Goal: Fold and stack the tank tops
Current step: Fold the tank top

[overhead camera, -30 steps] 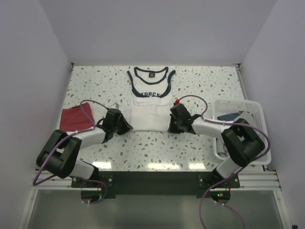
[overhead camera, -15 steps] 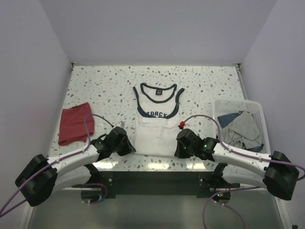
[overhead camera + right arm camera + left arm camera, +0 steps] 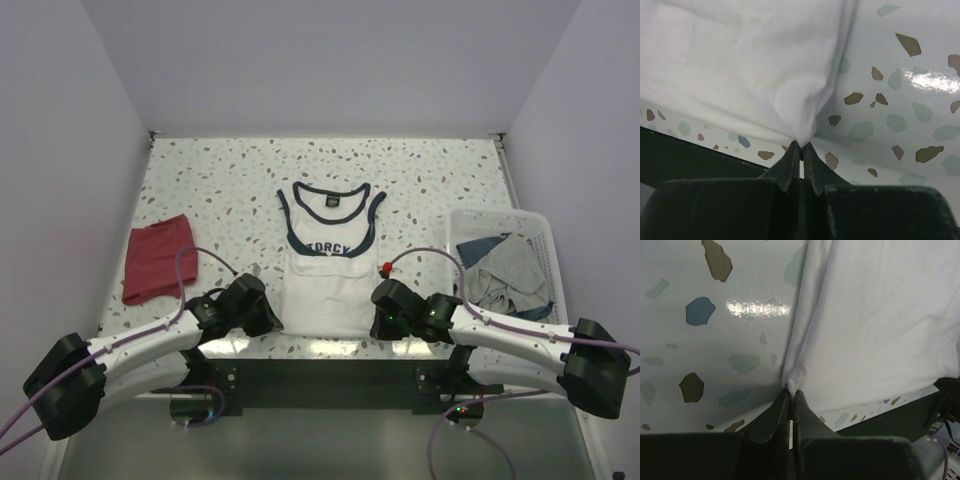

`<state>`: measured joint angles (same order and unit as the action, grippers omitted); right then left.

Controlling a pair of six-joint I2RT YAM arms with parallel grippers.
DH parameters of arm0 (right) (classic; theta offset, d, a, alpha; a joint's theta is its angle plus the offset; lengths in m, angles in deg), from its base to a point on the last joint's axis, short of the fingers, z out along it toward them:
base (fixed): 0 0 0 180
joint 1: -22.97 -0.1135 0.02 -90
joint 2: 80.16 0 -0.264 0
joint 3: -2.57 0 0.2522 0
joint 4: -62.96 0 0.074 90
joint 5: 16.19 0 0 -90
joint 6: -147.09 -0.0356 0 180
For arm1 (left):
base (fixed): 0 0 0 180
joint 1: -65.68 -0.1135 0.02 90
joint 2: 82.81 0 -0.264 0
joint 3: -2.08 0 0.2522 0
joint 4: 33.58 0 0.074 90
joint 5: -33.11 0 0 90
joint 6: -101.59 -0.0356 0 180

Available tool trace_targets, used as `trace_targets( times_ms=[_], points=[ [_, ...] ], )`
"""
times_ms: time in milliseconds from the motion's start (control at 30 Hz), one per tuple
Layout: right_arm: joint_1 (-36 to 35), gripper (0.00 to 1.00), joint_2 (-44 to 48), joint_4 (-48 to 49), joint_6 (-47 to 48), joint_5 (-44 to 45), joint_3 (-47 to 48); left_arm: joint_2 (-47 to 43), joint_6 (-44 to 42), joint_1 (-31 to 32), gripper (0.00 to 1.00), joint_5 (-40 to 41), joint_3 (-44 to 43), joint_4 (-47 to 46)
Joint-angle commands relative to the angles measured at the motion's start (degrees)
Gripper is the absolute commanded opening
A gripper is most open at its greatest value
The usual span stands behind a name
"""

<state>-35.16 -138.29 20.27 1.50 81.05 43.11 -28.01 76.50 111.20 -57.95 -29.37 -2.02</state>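
Note:
My left gripper holds the white tank top's hem and will lift it outward, lower it and let go of it at the shoulder nearer the dark red tank top, since that shoulder lies outward of it.
The white tank top (image 3: pixel 328 262) with navy trim lies flat in the middle of the table, neck toward the back, hem near the front edge. My left gripper (image 3: pixel 272 322) is shut on its bottom left hem corner (image 3: pixel 790 382). My right gripper (image 3: pixel 378 325) is shut on its bottom right hem corner (image 3: pixel 801 134). The white cloth is pulled taut between both grippers. The dark red tank top (image 3: pixel 157 257) lies folded at the table's left side, away from both grippers.
A white lattice basket (image 3: pixel 530 232) stands at the right edge with grey and blue clothes (image 3: pixel 505 270) in it. The table's front edge and the dark mounting rail (image 3: pixel 320 372) lie right below both grippers.
Both grippers have pulled the white tank top toward the front edge of the table, first fast, then a little more. The arms now stretch low along the front edge.

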Motion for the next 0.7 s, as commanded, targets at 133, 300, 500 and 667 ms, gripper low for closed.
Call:
trace_targets(
  times_ms=[133, 300, 500, 667],
  points=[
    [-0.1, 0.0, 4.8, -10.0, 3.3, 8.8, 11.2, -3.5, -3.1, 0.2, 0.0, 4.0, -10.1, 11.8],
    [0.0, 0.0, 3.2, -15.5, 6.7, 18.5, 21.8, 0.0, -6.0, -0.2, 0.0, 7.2, -22.5, 12.7],
    [6.2, 0.0, -3.4, -12.3, 14.4, 17.1, 30.5, 8.6, -10.1, -6.4, 0.0, 3.9, -31.6, 5.6],
    [14.8, 0.0, -9.2, -7.7, 20.7, 14.3, 36.4, 13.8, -11.6, -11.5, 0.0, 3.3, -38.4, 0.5]
  ],
)
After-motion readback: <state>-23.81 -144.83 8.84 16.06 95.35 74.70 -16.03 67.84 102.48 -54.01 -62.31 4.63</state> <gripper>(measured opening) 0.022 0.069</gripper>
